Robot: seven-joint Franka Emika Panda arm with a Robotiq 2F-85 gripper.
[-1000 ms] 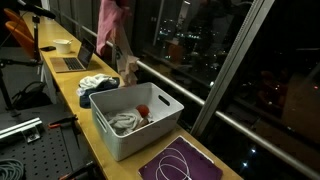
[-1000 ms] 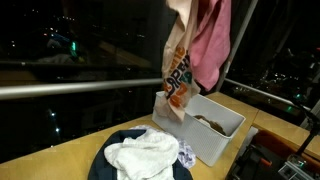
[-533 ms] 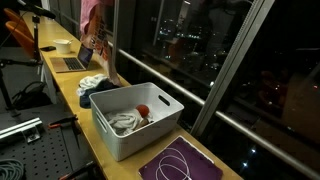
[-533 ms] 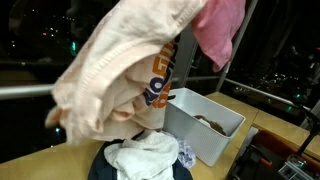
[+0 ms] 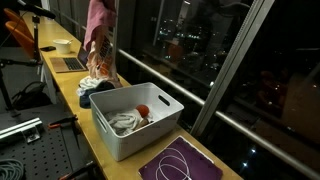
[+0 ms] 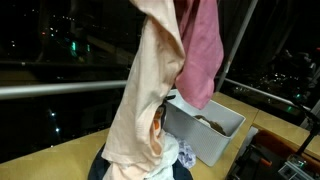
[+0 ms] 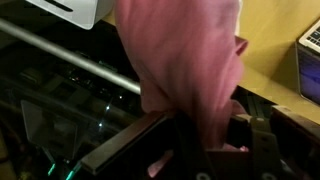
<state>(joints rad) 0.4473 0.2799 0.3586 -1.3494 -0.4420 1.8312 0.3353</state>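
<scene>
My gripper lowers the pink garment onto the clothes (image 5: 94, 86) beside the white bin next.
My gripper (image 7: 200, 135) is shut on a pink garment (image 7: 185, 60) that fills the space between its jaws in the wrist view. In both exterior views the pink garment (image 5: 98, 22) (image 6: 203, 50) hangs from above the frame, and the gripper itself is out of sight there. A cream garment with an orange print (image 6: 145, 100) (image 5: 101, 62) dangles with it, reaching down to a pile of clothes (image 5: 93, 86) (image 6: 170, 160) on the wooden counter. A white bin (image 5: 135, 125) (image 6: 210, 135) with cloth inside stands next to the pile.
A laptop (image 5: 70, 62) (image 7: 310, 45) and a white cup (image 5: 63, 45) sit further along the counter (image 5: 60, 85). A purple mat with a white cable (image 5: 180, 165) lies beyond the bin. A glass window wall with a metal rail (image 5: 230, 120) runs along the counter.
The hanging garments moved from over the bin's far corner to above the clothes pile. The cream garment swung out wide half a second ago and now hangs straight down.
</scene>
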